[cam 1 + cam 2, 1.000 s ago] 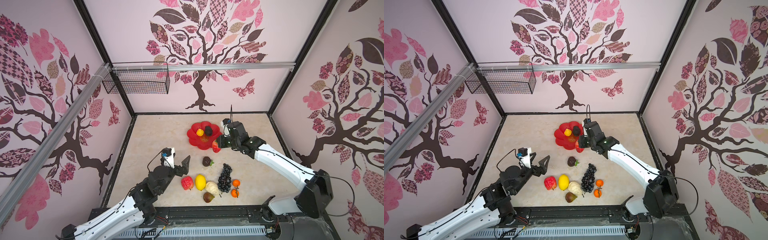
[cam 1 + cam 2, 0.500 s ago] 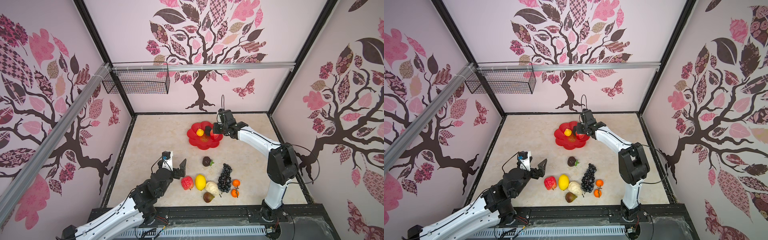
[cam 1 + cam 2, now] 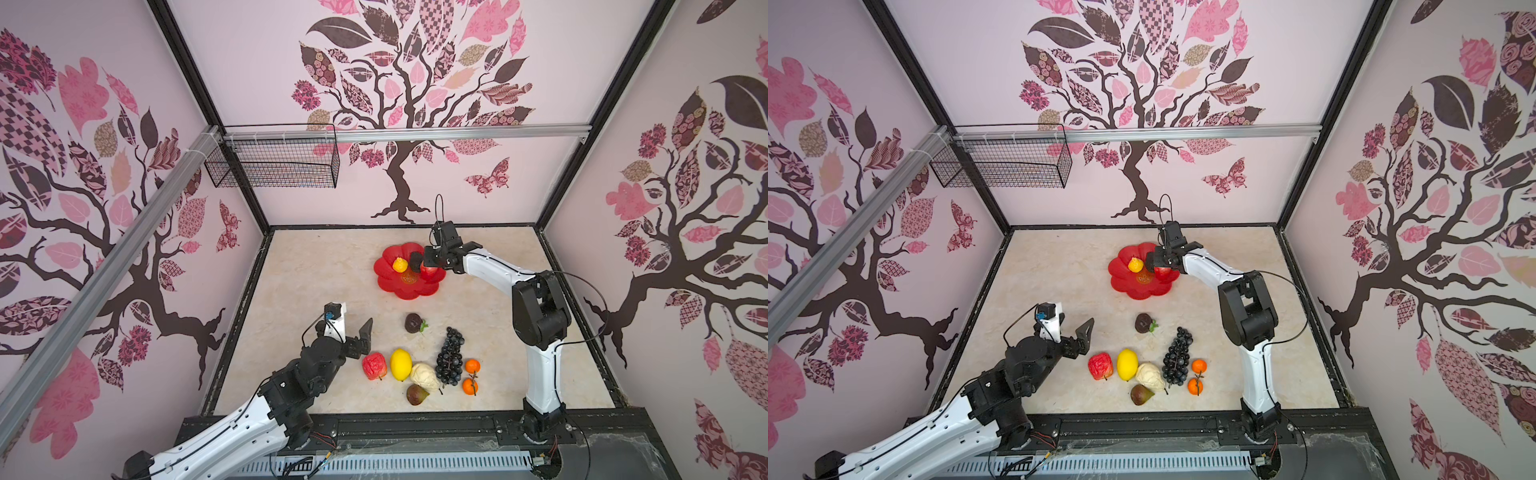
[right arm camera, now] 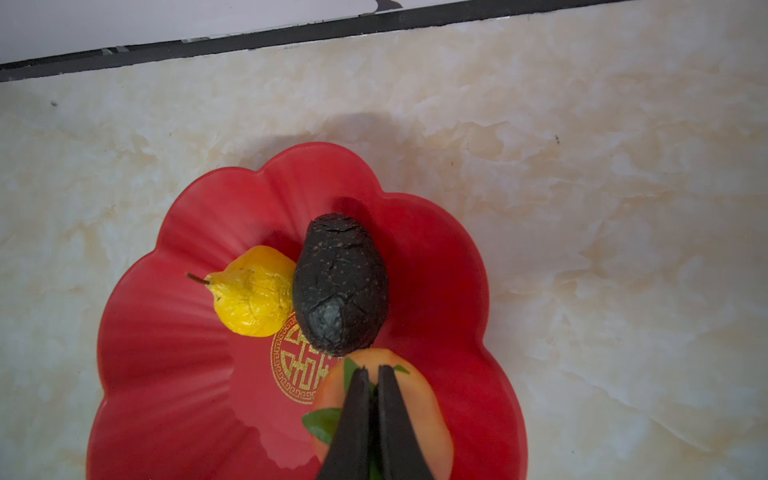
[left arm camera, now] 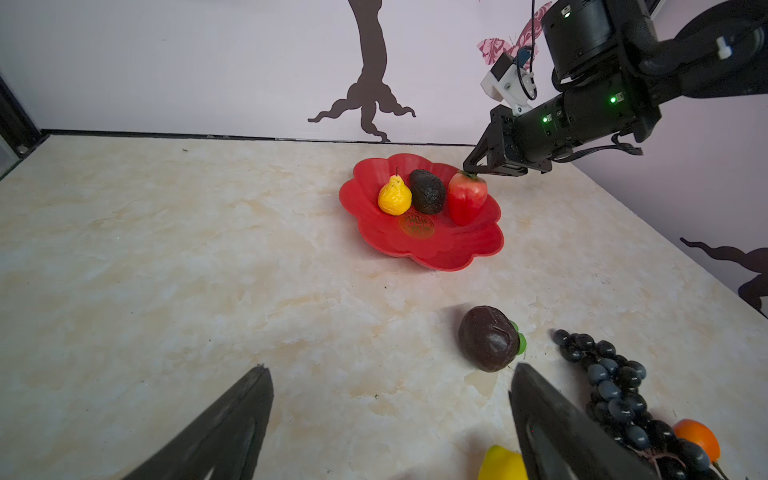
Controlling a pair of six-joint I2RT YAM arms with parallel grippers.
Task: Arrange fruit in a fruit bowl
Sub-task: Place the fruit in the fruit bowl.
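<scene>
My right gripper lowers slightly outward to the bare bowl patch beside the avocado next and releases the strawberry's leafy top there.
The red scalloped fruit bowl [image 3: 390, 286] [image 3: 1125, 286] holds a yellow pear [image 5: 395, 197] and a dark avocado [image 4: 340, 286]. My right gripper [image 4: 372, 370] [image 5: 471, 170] is shut on the leafy top of the peach [image 5: 466, 197], which hangs upright, tip down, in the bowl beside the avocado. My left gripper [image 3: 351, 332] [image 5: 388, 374] is open over bare table, just behind the red apple [image 3: 373, 365] and the lemon [image 3: 400, 364]. Near the table's front lie a cream knobbly piece [image 3: 424, 376], a grape bunch [image 3: 451, 357], two oranges [image 3: 472, 365] and a brown fig [image 3: 415, 394].
A dark round fruit with a green leaf [image 3: 413, 323] [image 5: 488, 338] lies alone between the bowl and the front row, close to my left gripper's right finger. A black wire basket [image 3: 274, 166] hangs on the back wall rail. Walls close the table on three sides.
My right gripper carried the peach from the bowl's front right edge to over the bowl, beside the avocado. My left arm drew back a little towards the red apple.
</scene>
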